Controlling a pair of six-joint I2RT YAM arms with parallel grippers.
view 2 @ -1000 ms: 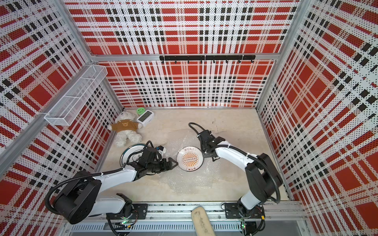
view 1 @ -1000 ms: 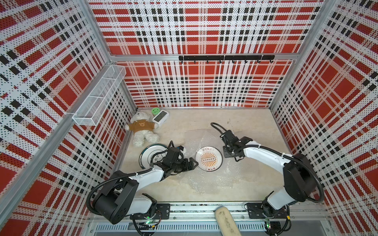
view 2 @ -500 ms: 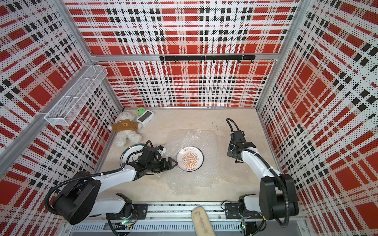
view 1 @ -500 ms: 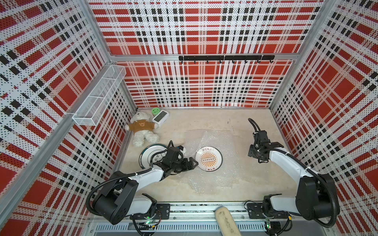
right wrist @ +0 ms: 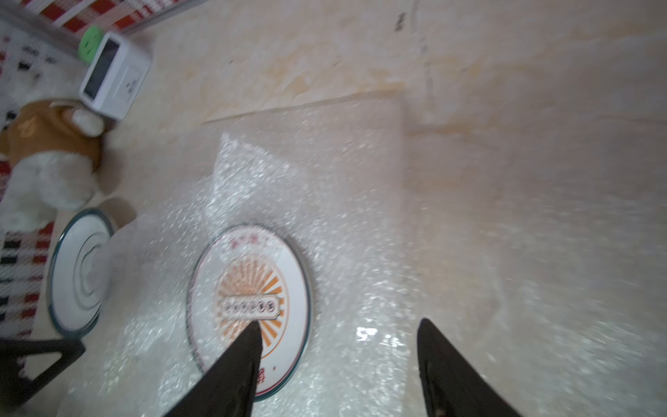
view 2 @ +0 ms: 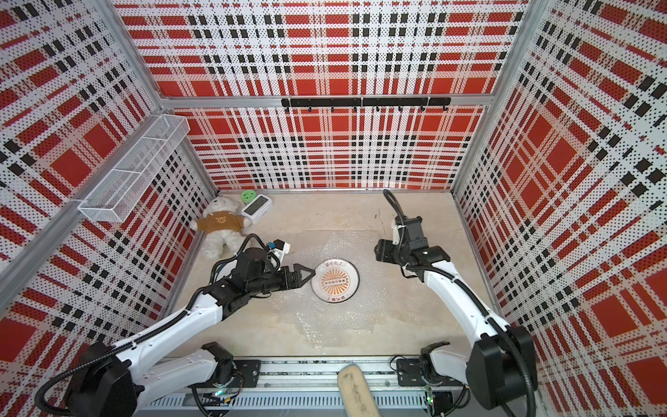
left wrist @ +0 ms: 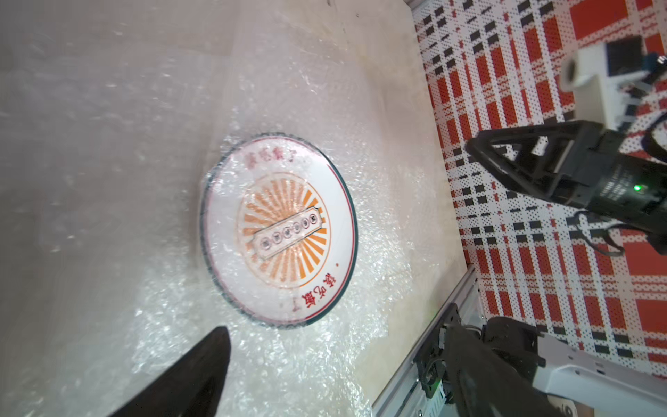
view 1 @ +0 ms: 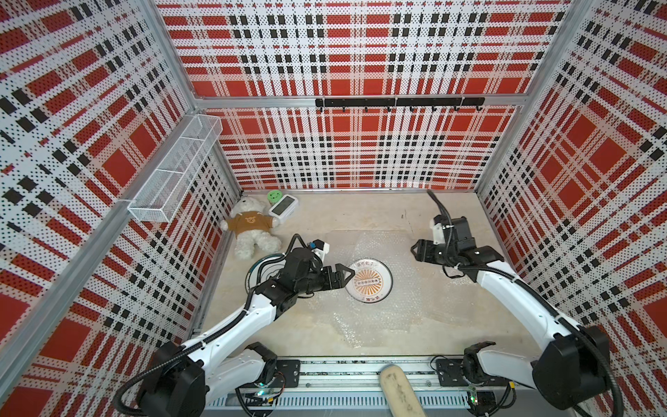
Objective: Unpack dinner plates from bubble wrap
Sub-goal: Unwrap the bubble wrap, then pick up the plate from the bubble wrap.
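I need to move my right gripper down and back next, so that it straddles the emblem plate's rim on the gripper's own side (view 1: 392,278) (right wrist: 310,323), and close it, since that rim is free of covering wrap.
A white dinner plate (view 1: 368,279) (view 2: 335,279) with an orange sunburst emblem and red lettering lies flat on spread-out bubble wrap (view 1: 379,317) (left wrist: 288,361) (right wrist: 361,202); a thin layer of wrap seems to cover part of it. A second dinner plate (view 1: 258,274) (right wrist: 79,270), white with a dark rim and rings, lies bare to its left, partly under my left arm. My left gripper (view 1: 347,276) (left wrist: 335,375) is open at the emblem plate's left edge, holding nothing. My right gripper (view 1: 415,251) (right wrist: 339,323) hovers open over the wrap to the plate's right, empty.
A teddy bear (view 1: 252,227), a small white clock (view 1: 283,207) and a green disc (view 1: 274,196) sit in the back left corner. A wire basket (view 1: 173,173) hangs on the left wall. A beige handle (view 1: 399,393) pokes in at the front edge.
My right gripper, shut near the plate a second ago, swung right drawing the wrap out flat, then opened and let go. The left arm has risen.
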